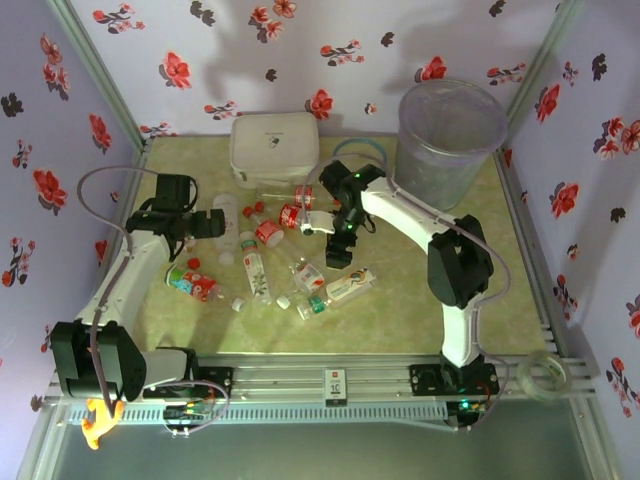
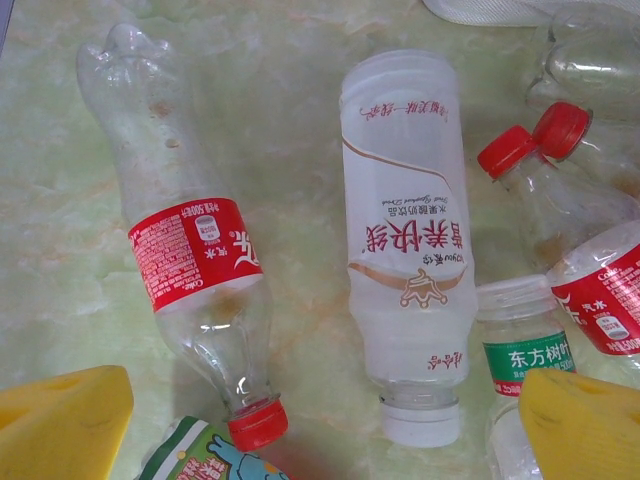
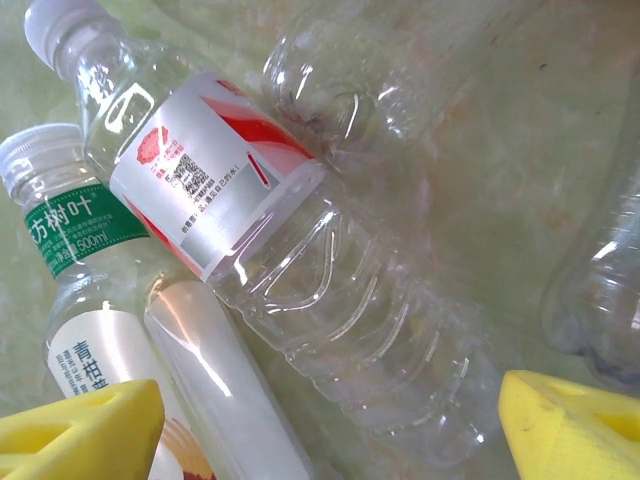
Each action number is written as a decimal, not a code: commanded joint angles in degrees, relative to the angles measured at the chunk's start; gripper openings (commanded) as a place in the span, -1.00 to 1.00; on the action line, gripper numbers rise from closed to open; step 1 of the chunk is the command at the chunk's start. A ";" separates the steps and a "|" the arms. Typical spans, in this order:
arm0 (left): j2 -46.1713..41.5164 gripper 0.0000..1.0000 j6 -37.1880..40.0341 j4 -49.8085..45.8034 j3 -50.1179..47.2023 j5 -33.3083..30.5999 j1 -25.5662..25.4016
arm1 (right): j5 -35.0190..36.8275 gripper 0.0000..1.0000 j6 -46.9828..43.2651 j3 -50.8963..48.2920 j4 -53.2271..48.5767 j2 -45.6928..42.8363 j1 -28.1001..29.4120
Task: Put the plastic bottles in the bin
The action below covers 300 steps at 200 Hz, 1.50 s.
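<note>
The shoulder end [image 1: 337, 293] [image 3: 120, 325] of the label on the green-banded clear bottle lies below and nearer my base. My right gripper will pull back and down onto it next.
Several plastic bottles [image 1: 262, 235] lie scattered on the green tabletop between the two arms. My left gripper [image 1: 215, 222] is open above them. Below its yellow pads [image 2: 60, 425] lie a red-labelled, red-capped bottle [image 2: 190, 260] and a white-labelled, white-capped one [image 2: 410, 250], neither touched. My right gripper [image 1: 338, 255] hovers low over the right side of the pile with its jaws wide apart. Between its pads [image 3: 570, 420] lies a clear ribbed bottle [image 3: 300, 260] with a white-and-red label, not gripped. The bin [image 1: 450, 140] stands upright at the back right.
A white rectangular case [image 1: 274, 148] sits at the back centre, just behind the bottles. Flowered walls close in the left, back and right sides. A roll of clear tape [image 1: 545, 375] rests on the front rail at the right.
</note>
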 commanded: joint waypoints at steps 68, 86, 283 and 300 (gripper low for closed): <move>0.35 0.99 1.44 -1.06 -0.35 0.39 -0.51 | 0.02 0.74 0.67 -10.08 -1.72 -9.42 1.65; 0.44 0.99 1.51 -1.13 -0.33 0.39 -0.51 | -0.18 0.74 3.10 -15.27 1.07 -12.48 2.39; 0.63 0.99 1.56 -1.15 -0.44 0.13 -0.52 | 12.99 0.54 20.70 -38.62 22.89 -16.49 11.32; 0.69 0.99 1.52 -1.15 -0.44 0.12 -0.55 | 12.26 0.52 20.88 -38.89 23.88 -14.53 11.41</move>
